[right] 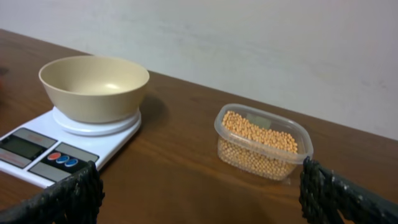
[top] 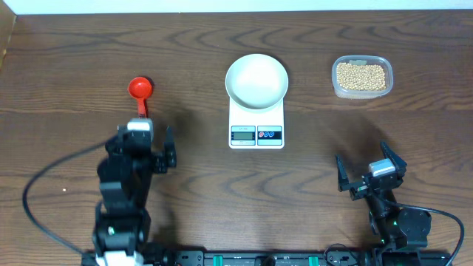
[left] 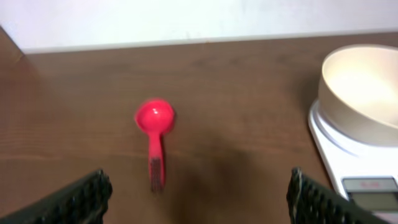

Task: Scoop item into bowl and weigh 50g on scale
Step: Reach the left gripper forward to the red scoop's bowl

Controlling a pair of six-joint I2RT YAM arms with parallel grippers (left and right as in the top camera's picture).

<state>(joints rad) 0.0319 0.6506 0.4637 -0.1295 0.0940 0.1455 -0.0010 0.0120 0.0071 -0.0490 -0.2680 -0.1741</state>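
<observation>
My left gripper should move outward and down next and turn onto the cup rim farthest from the scale, because the red scoop [top: 140,92] is outward and below the gripper.
The white bowl [top: 256,80] sits empty on the white scale [top: 256,124]; both also show in the left wrist view, bowl [left: 360,93] and scale [left: 348,168], and in the right wrist view, bowl [right: 93,87] and scale [right: 56,149]. The tan beans [top: 361,75] fill a clear plastic tub [top: 361,90] at the back right, beans [right: 258,140]. A red scoop [top: 140,92] lies left of the scale, its handle toward my left gripper [top: 140,140], scoop [left: 154,134]. My left gripper [left: 199,202] is open, just short of the handle. My right gripper [top: 372,174] is open and empty at the front right, [right: 199,199].
A wooden table [top: 74,59] carries everything. A pale wall [right: 249,37] stands behind it. A black cable [top: 44,185] loops at the front left beside the left arm.
</observation>
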